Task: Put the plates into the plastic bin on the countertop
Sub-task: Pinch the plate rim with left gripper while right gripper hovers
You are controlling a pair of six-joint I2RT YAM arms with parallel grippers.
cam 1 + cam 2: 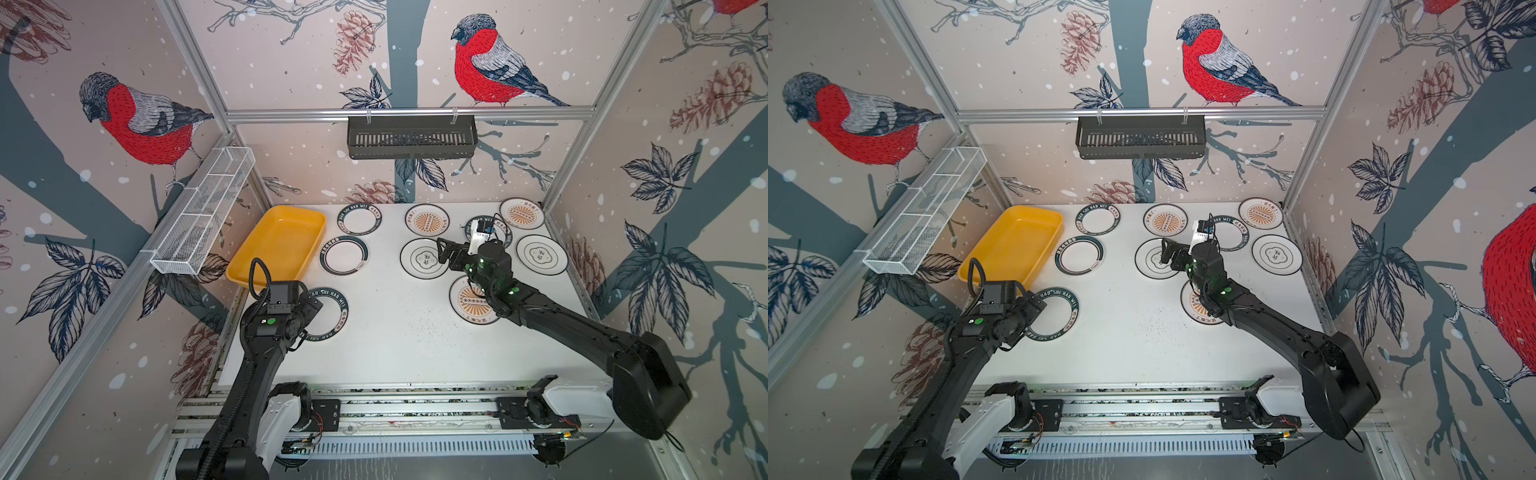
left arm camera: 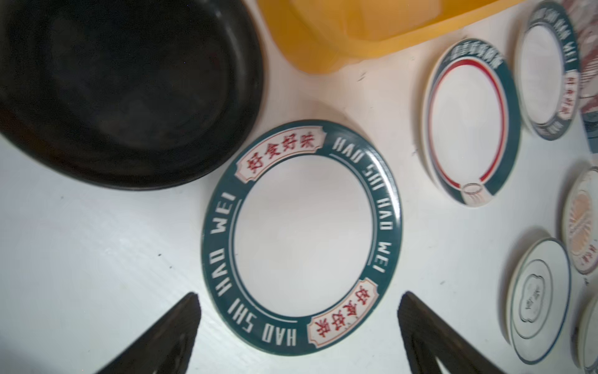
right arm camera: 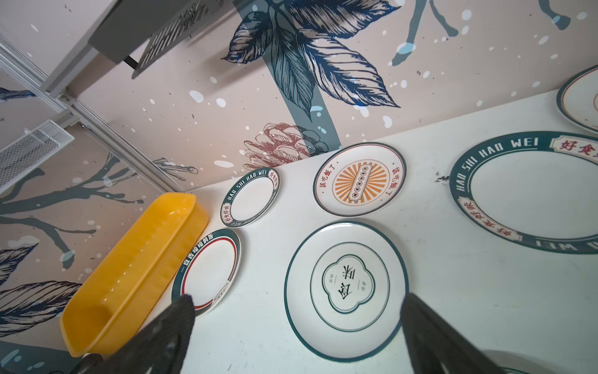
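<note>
The robot's left gripper needs to move back and down next onto the green-ringed plate's near rim [image 2: 264,340] below it, since that rim is clear of the black bowl [image 2: 123,90].
The yellow plastic bin [image 1: 282,245] stands empty at the back left of the white countertop [image 1: 407,332]. Several plates lie flat on the countertop. My left gripper [image 2: 300,295] hovers open over the near edge of a plate with a dark green lettered ring [image 2: 301,236], which also shows under the left wrist in a top view [image 1: 332,316]. A black bowl stands beside that plate [image 2: 123,90], next to the bin [image 2: 356,32]. My right gripper [image 3: 297,300] is open above the near rim of a thin-rimmed emblem plate [image 3: 346,288], seen in both top views [image 1: 422,257] [image 1: 1152,257].
A white wire basket [image 1: 203,212] hangs on the left wall and a black slotted rack [image 1: 411,137] on the back rail. Sunburst plates [image 1: 427,220] [image 1: 521,212] line the back, and another [image 1: 469,301] lies partly under the right arm. Aluminium rails [image 1: 415,399] run along the front.
</note>
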